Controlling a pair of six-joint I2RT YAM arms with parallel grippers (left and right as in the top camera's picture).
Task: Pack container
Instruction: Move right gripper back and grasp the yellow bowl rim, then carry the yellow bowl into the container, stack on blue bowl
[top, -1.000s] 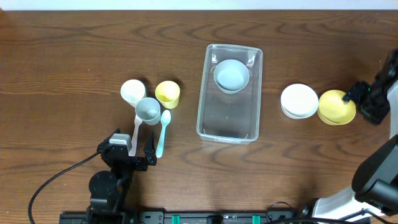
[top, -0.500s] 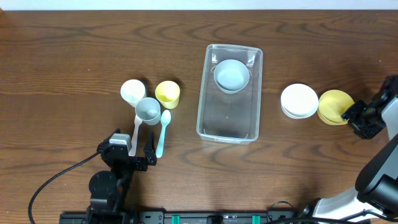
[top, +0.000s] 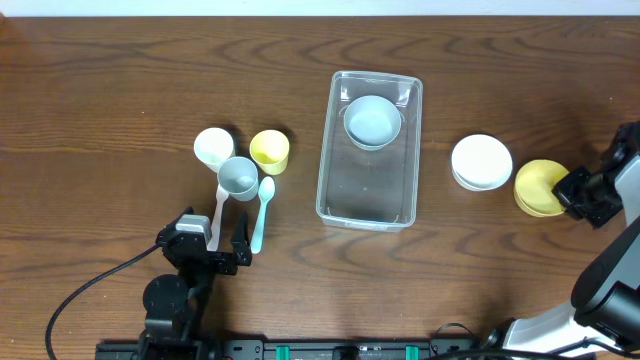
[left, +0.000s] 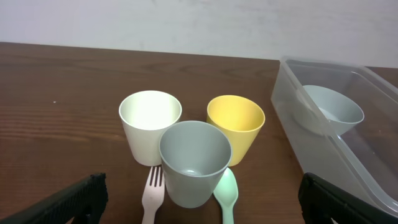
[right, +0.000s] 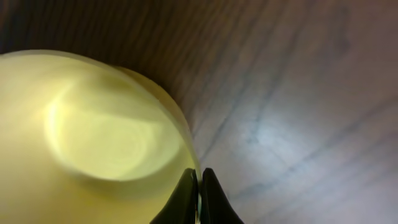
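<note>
The yellow bowl goes up, left in the overhead view, then down in my right gripper next. My right gripper releases it inside the pale blue bowl, since that's empty.
The clear rectangular container stands mid-table with a pale blue bowl at its far end; the left wrist view shows the container at the right edge. At the far right, my right gripper is shut on the rim of the yellow bowl, its two fingertips pinching the thin wall. The yellow bowl fills the left part of the right wrist view. My left gripper stands wide open near the front, in front of a white cup, a grey cup and a yellow cup.
A single white bowl sits just left of the yellow bowl. A pink fork and a mint spoon lie on either side of the grey cup, between the left gripper's fingers.
The right gripper has closed on the yellow bowl's rim. The bowl has shifted slightly toward the front of the table. The left arm has not moved.
</note>
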